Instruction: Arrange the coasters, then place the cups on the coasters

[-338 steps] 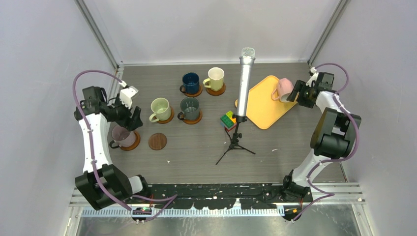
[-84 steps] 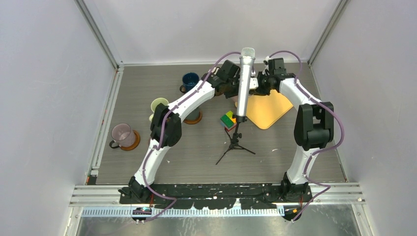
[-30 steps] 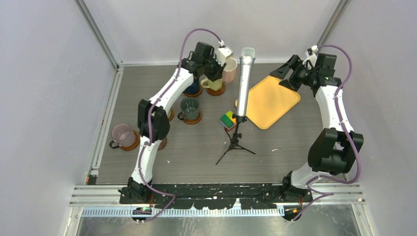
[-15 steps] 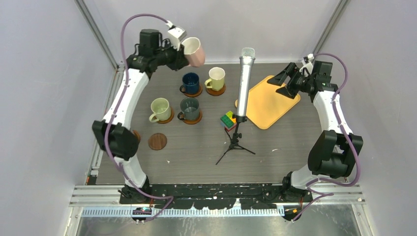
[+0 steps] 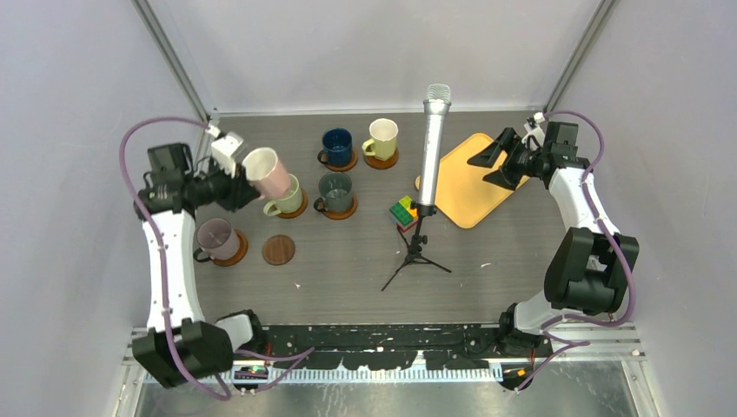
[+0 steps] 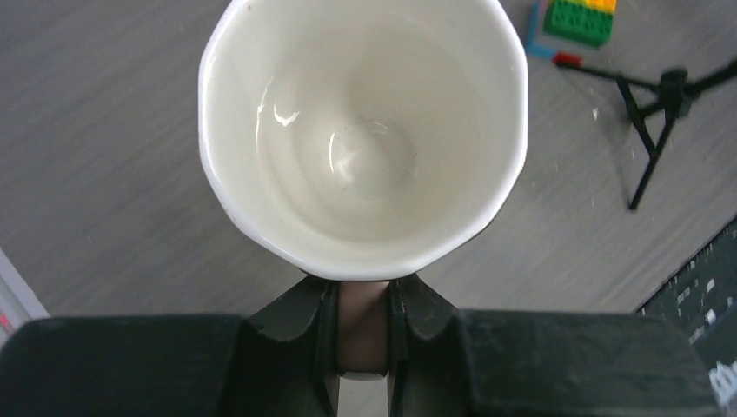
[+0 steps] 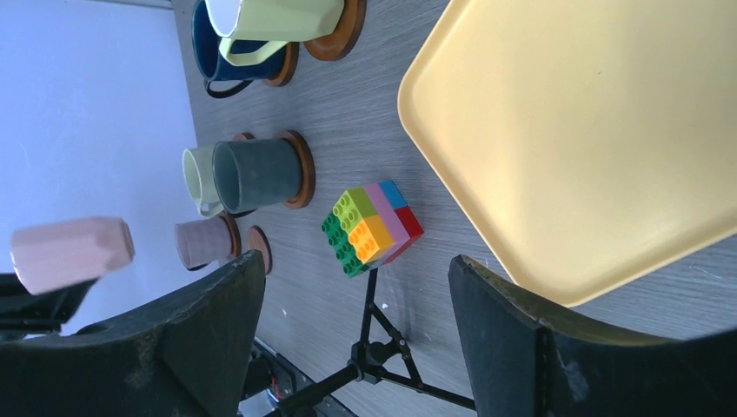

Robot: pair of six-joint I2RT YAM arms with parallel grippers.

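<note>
Next, the pink cup (image 5: 267, 171) goes back and down in my left gripper for release on the bare dark coaster, which lies below, closer to my base.
My left gripper (image 5: 242, 181) is shut on the handle of the pink cup (image 5: 267, 171), which hangs tilted in the air by the pale green cup (image 5: 282, 193). The left wrist view looks into the pink cup's white inside (image 6: 362, 130), its handle pinched between the jaws. One dark coaster (image 5: 279, 249) lies bare. The mauve cup (image 5: 214, 236), pale green, grey-green (image 5: 335, 191), blue (image 5: 336, 145) and cream-yellow (image 5: 381, 136) cups each stand on a coaster. My right gripper (image 5: 489, 167) is open and holds nothing above the yellow tray (image 5: 474, 187).
A silver microphone (image 5: 432, 148) stands on a black tripod (image 5: 415, 254) mid-table. A block of coloured bricks (image 5: 401, 212) sits beside its foot and shows in the right wrist view (image 7: 372, 226) next to the tray (image 7: 591, 130).
My left arm has swung the pink cup from the back of the table round to the left, down beside the pale green cup. The right gripper has shifted over the tray.
</note>
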